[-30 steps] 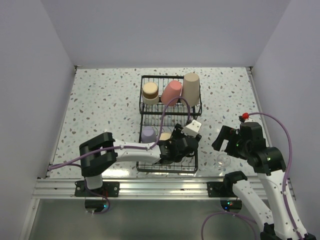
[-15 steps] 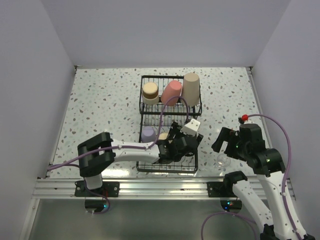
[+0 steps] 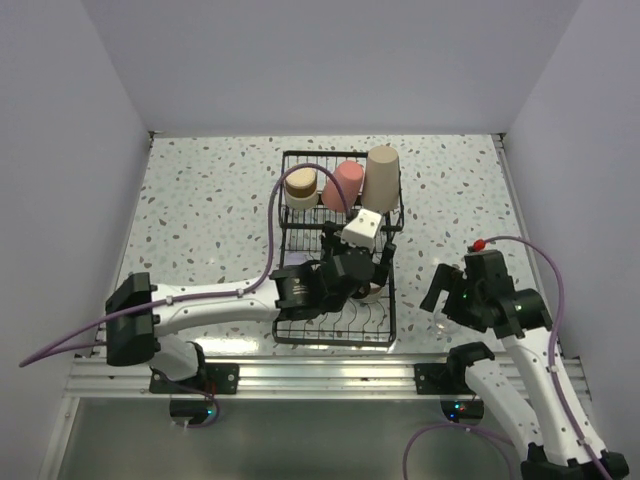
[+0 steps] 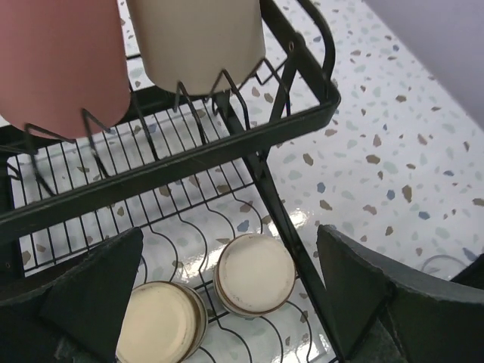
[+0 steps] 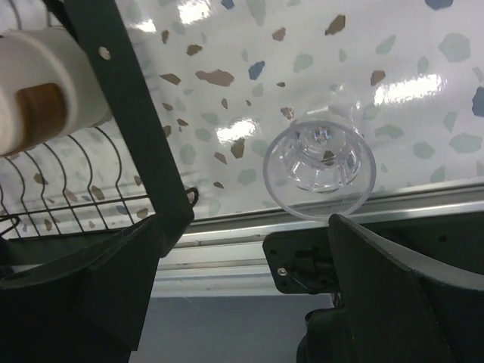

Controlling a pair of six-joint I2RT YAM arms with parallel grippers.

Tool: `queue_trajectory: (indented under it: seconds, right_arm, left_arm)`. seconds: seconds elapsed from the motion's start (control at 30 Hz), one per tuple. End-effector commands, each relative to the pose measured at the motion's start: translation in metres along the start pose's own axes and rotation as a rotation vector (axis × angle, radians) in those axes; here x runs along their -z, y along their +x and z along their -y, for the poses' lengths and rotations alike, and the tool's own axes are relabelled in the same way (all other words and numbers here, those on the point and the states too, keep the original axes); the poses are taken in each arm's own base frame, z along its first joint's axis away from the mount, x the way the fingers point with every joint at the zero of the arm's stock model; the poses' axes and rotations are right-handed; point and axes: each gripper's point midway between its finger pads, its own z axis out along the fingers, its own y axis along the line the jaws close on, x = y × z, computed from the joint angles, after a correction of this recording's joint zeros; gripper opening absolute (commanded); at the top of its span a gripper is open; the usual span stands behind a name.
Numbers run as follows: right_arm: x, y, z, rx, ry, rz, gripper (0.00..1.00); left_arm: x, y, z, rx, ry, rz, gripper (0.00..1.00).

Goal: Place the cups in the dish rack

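Note:
The right gripper comes down to straddle the rack-side rim of the tiny clear glass next and closes, since the glass stands upright below its open fingers.
The black wire dish rack stands mid-table. In its raised basket sit a short tan cup, a pink cup and a tall beige cup. My left gripper hovers over the lower tines, open and empty. Below it two short tan cups stand upside down on the tines. The lavender cup is hidden under the arm. My right gripper is open just above the tiny clear glass, which stands on the table beside the right fingertip.
The rack's dark frame runs close along the right gripper's left side, with a short cup behind it. The glass stands near the table's front metal rail. Side walls close in the speckled table.
The left gripper has opened fully and risen from the lower tines toward the raised basket, leaving a short cup there. The right gripper has dipped slightly toward the glass.

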Motion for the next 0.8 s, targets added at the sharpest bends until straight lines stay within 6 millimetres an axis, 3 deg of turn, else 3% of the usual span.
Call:
queue_trajectory:
  seconds: [0.0, 0.17, 0.57, 0.77]
  right_arm:
    - [-0.013, 0.015, 0.006, -0.055, 0.052, -0.089, 0.93]
    - [-0.03, 0.03, 0.009, -0.095, 0.078, -0.164, 0.9]
    - [-0.054, 0.023, 0.009, -0.116, 0.104, -0.147, 0.79]
    - [-0.053, 0.013, 0.0, -0.13, 0.073, -0.116, 0.73]
  left_arm:
    - [0.017, -0.036, -0.007, 0.088, -0.007, 0.06, 1.0]
    - [0.031, -0.038, -0.019, 0.126, -0.018, 0.053, 1.0]
    - [0.066, -0.017, -0.062, 0.191, -0.071, 0.005, 0.98]
    - [0.074, -0.014, -0.072, 0.2, -0.086, 0.0, 0.98]
